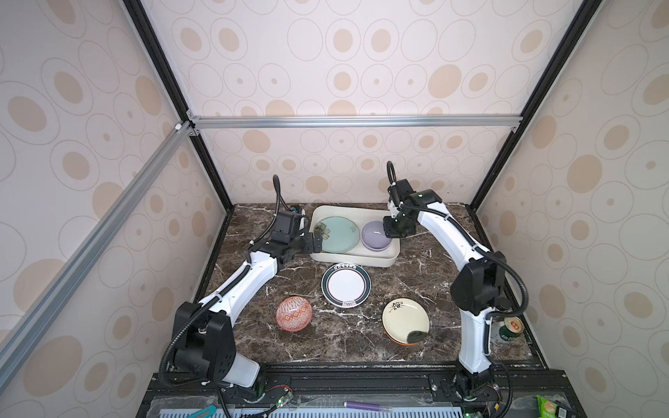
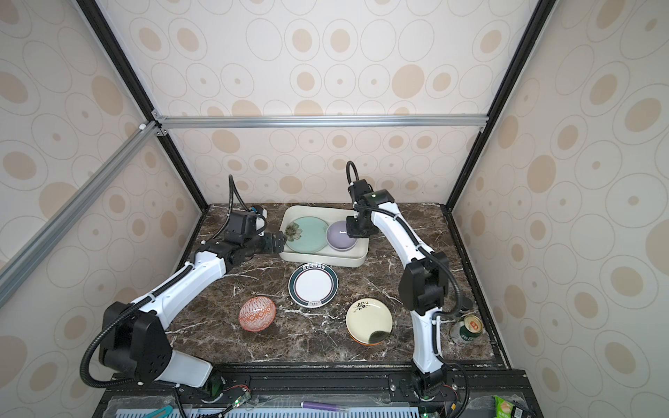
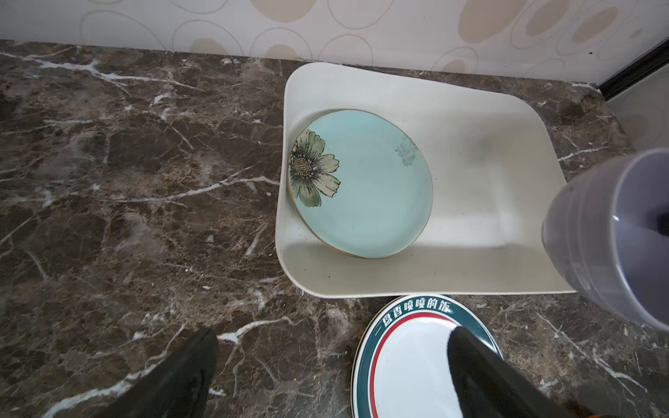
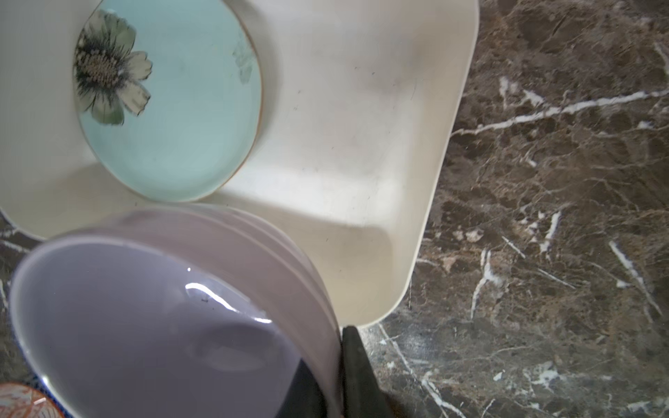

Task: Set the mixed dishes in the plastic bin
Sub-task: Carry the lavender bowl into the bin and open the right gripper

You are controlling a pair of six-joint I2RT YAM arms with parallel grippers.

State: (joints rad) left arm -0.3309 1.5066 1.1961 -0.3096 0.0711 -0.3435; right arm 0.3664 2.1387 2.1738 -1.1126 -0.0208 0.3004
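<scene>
The bin's bare bottom beside the teal plate is below and outward of my right gripper, so the gripper should move outward and down to release the lavender bowl.
The white plastic bin [image 1: 354,259] stands at the back of the marble table. A pale teal plate [image 1: 338,235] with a flower lies in its left half. My right gripper [image 4: 331,362] is shut on the rim of the lavender bowl [image 1: 375,237], one finger inside and one outside, and holds it over the bin's right half. My left gripper [image 3: 333,334] is open and empty at the bin's left rim. On the table lie a white plate with a dark-green rim [image 1: 346,285], a red-white patterned bowl [image 1: 294,313] and a cream floral plate [image 1: 405,320] stacked on an orange one.
A green drink can [image 1: 510,329] stands at the right edge beside the right arm's base. Patterned walls and black frame posts close the table on three sides. A snack bag [image 1: 550,409] and a purple pen [image 1: 365,405] lie below the front rail.
</scene>
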